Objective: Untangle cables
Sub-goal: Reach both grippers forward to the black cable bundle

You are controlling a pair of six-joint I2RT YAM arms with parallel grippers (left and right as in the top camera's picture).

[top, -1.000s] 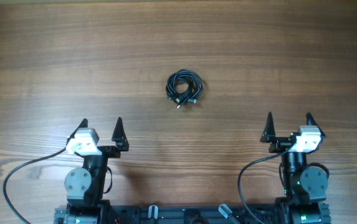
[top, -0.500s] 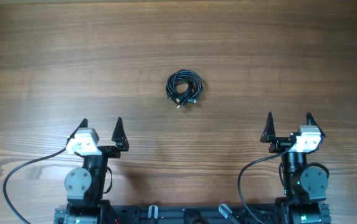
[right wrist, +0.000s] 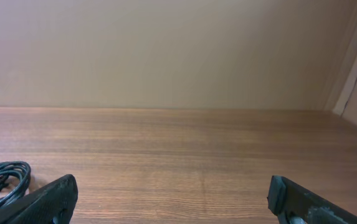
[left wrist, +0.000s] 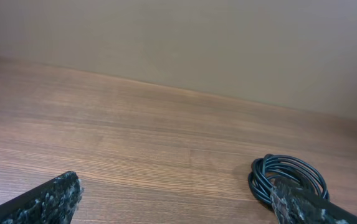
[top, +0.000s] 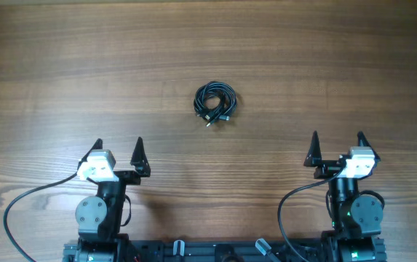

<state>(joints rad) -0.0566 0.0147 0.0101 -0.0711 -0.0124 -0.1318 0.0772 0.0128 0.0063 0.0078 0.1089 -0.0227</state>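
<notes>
The left gripper turns outward and to the right in the overhead view next. It goes down onto the coil's nearer side (top: 198,102) (left wrist: 257,180), since the coil lies beyond its open fingers.
The cables (top: 215,102) lie as one tight black coil with small silvery plug ends at the middle of the wooden table. The coil also shows low right in the left wrist view (left wrist: 288,175), partly behind a fingertip, and at the lower left edge of the right wrist view (right wrist: 2,178). My left gripper (top: 118,153) is open and empty near the front left, well short of the coil. My right gripper (top: 336,148) is open and empty near the front right, also apart from it.
The wooden table (top: 324,65) spreads wide around the coil. A plain beige wall (left wrist: 197,43) stands behind its far edge. Thick black arm wires (top: 19,211) loop at the front by the arm bases.
</notes>
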